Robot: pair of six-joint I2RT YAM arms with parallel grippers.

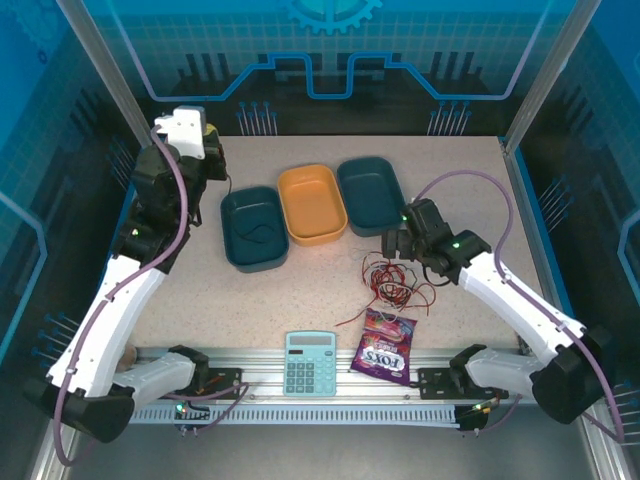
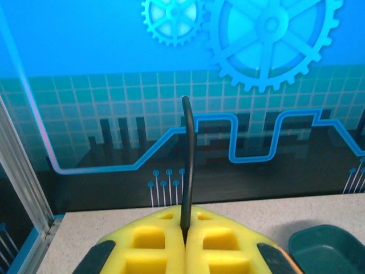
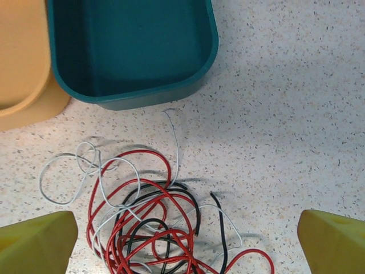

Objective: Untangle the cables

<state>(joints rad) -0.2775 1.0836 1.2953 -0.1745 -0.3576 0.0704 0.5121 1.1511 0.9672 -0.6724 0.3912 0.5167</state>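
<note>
The teal bin (image 1: pixel 232 215) lies below my left gripper with a black cable inside. Next, my left gripper tips downward, lowers over the bin and releases its matching cable.
A tangle of red (image 3: pixel 153 171), black (image 3: pixel 197 211) and white (image 3: pixel 102 182) cables lies on the speckled table, right of centre in the top view (image 1: pixel 393 284). My right gripper (image 3: pixel 185 240) hovers just above it, open, one yellow finger (image 3: pixel 37 242) on each side of the pile; from above it sits at the pile's far edge (image 1: pixel 402 246). My left gripper (image 2: pixel 186 225) is raised at the back left (image 1: pixel 207 142), shut on a black cable (image 2: pixel 187 160) that sticks up between its yellow pads. A thin black cable (image 1: pixel 257 236) lies in the left teal bin (image 1: pixel 232 215).
Three bins stand in a row at the back: the left teal one, an orange one (image 1: pixel 312 203) and another teal one (image 1: pixel 372 193). A calculator (image 1: pixel 310 362) and a purple candy bag (image 1: pixel 383 345) lie at the near edge. Blue enclosure walls close in behind.
</note>
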